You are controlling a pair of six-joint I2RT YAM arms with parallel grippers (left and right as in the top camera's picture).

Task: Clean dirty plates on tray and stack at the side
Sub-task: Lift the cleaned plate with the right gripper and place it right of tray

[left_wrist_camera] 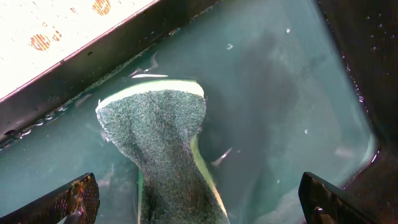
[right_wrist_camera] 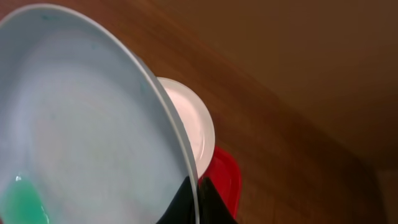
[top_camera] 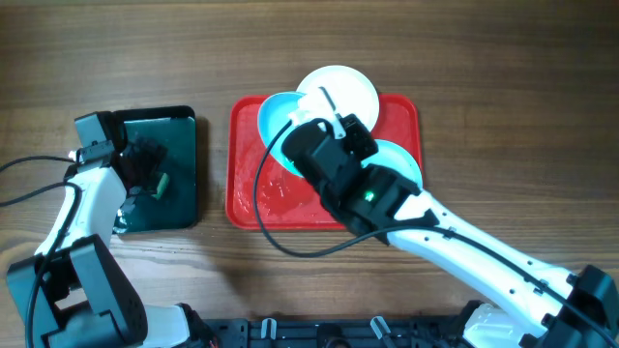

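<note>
Next, my right gripper carries the plate to its right in the overhead view, then lowers and releases it on clear tabletop below, beside the red tray.
The red tray (top_camera: 248,184) lies mid-table. My right gripper (right_wrist_camera: 198,193) is shut on the rim of a light blue plate (right_wrist_camera: 81,124) with a teal-green smear at its lower left. That plate (top_camera: 276,118) shows over the tray's upper left in the overhead view. The white plate (top_camera: 348,89) lies at the tray's far edge and shows in the right wrist view (right_wrist_camera: 193,121). A second light blue plate (top_camera: 404,159) peeks out on the right. My left gripper (left_wrist_camera: 199,202) is open over a green scouring sponge (left_wrist_camera: 165,149) in the black tray (top_camera: 184,198).
The black tray holds teal soapy water (left_wrist_camera: 280,93), and its dark wall (left_wrist_camera: 93,62) runs along the upper left. The right arm (top_camera: 464,246) crosses the table from the lower right. A black cable (top_camera: 29,179) lies at the left.
</note>
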